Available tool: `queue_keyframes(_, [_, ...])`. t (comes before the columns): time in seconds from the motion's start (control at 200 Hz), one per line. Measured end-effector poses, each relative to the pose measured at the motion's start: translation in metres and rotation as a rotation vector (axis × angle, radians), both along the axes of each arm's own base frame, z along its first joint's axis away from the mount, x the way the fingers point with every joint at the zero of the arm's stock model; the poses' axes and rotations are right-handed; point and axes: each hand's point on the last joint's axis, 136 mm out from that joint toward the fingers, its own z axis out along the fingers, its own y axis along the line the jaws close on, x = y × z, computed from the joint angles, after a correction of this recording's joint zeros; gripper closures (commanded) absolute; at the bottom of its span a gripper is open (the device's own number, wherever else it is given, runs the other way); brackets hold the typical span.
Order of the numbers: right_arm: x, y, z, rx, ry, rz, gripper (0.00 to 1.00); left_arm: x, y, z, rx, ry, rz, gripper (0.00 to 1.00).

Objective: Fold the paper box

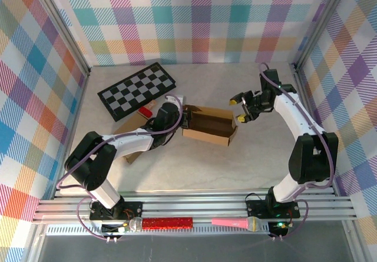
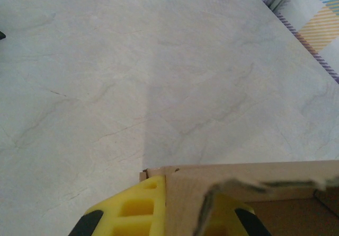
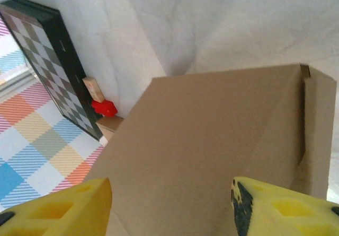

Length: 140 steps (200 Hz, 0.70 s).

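Observation:
Next, my left gripper needs to draw the side of the box back toward the front bar and release it there, since empty table lies back of the gripper.
The brown paper box (image 1: 209, 125) lies open-topped in the middle of the table. My left gripper (image 1: 184, 118) is at its left end. In the left wrist view the left gripper (image 2: 188, 217) is shut on the box wall (image 2: 185, 193), which stands upright between the yellow fingers (image 2: 140, 209). My right gripper (image 1: 239, 109) hangs open at the box's right end. In the right wrist view a broad cardboard panel (image 3: 212, 140) lies under the right gripper (image 3: 172, 209), whose fingertips (image 3: 58, 207) stand wide apart and touch nothing.
A folded chessboard (image 1: 137, 89) lies at the back left, with a red block (image 1: 146, 112) and a flat cardboard piece (image 1: 131, 125) beside it. A red microphone (image 1: 168, 222) and a pink one (image 1: 235, 222) rest on the front rail. Checked walls enclose the table.

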Motion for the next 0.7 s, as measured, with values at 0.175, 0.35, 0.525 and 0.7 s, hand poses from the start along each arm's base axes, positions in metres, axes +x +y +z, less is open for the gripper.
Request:
queue_keyframes(0.175, [-0.038, 0.013, -0.024, 0.020, 0.089, 0.047, 0.48, -0.010, 0.003, -0.002, -0.024, 0.005, 0.008, 0.94])
queue_keyframes(0.35, [-0.060, 0.029, -0.030, -0.005, 0.097, 0.109, 0.52, -0.020, 0.007, -0.004, -0.041, 0.023, 0.034, 0.87])
queue_keyframes(0.525, [-0.089, 0.044, -0.040, -0.063, 0.101, 0.169, 0.53, -0.043, 0.014, -0.016, -0.071, 0.076, 0.058, 0.82])
queue_keyframes(0.7, [-0.111, 0.056, -0.050, -0.100, 0.088, 0.200, 0.52, -0.071, 0.023, -0.045, -0.075, 0.167, 0.068, 0.79])
